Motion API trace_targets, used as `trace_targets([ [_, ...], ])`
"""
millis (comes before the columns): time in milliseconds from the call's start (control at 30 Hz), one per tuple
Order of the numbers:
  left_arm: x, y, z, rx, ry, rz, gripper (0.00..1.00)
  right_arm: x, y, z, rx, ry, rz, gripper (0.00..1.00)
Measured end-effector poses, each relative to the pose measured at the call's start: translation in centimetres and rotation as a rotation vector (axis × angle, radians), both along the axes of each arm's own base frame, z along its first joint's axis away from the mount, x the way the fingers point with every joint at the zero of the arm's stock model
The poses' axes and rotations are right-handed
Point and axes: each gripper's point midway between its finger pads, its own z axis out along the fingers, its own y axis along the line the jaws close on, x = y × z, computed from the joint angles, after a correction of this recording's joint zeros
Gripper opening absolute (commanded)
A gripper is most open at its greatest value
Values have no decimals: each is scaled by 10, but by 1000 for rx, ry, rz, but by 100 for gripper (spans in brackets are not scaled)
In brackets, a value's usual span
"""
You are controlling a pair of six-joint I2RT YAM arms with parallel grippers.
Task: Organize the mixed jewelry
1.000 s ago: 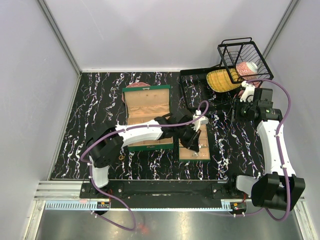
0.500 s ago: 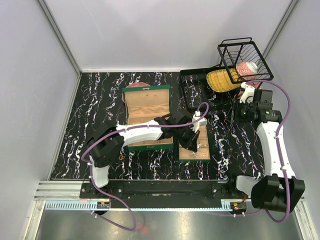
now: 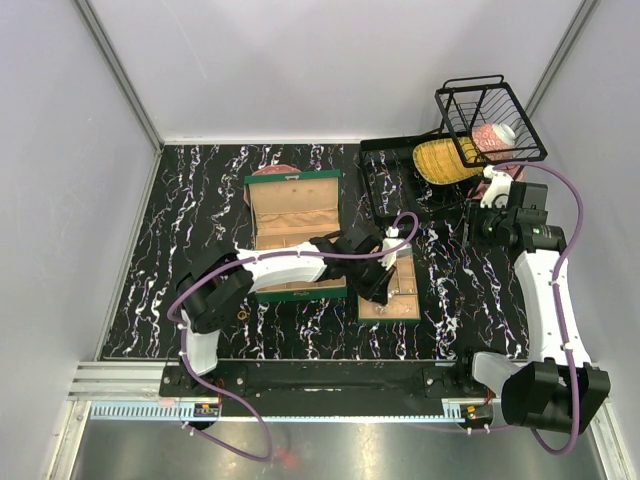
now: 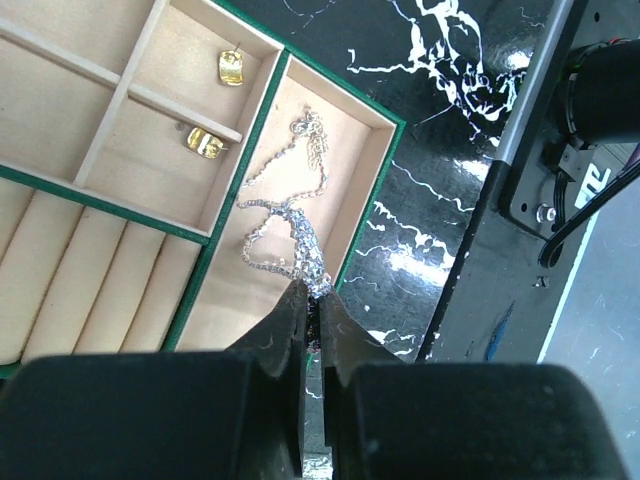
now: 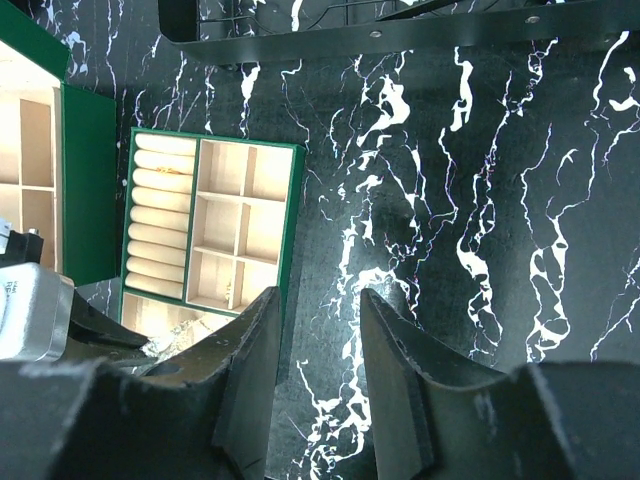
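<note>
The chain needs to go down and to the left in the top view next, to the tray's long compartment's bare end (image 3: 367,309) (image 4: 232,318). My left gripper will release it there, next to the rest of the chain.
My left gripper (image 3: 378,285) is over the small tan divided tray (image 3: 408,300), just right of the open green box (image 3: 293,208). In the left wrist view the gripper (image 4: 313,290) is shut on one end of a silvery chain necklace (image 4: 298,232). The rest of the chain lies in the tray's long compartment (image 4: 372,190). Two small gold pieces (image 4: 231,67) (image 4: 205,143) lie in separate neighbouring compartments. A small gold ring (image 3: 243,316) lies on the table near the left arm's base. My right gripper (image 3: 490,215) (image 5: 320,320) is open and empty above bare table, right of the tray (image 5: 290,230).
A black wire basket (image 3: 490,120) with a yellow item (image 3: 443,160) and a pink one stands at the back right. A black frame (image 3: 395,180) is in front of it. A pink item (image 3: 272,171) lies behind the green box. White walls enclose the table.
My left gripper has moved down a little, still over the tray. My right arm has shifted slightly toward the front.
</note>
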Motion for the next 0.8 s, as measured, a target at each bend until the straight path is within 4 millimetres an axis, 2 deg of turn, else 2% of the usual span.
trace_targets([
  [800, 2, 17, -26, 65, -62, -27, 0, -1, 1, -3, 2, 7, 3, 45],
])
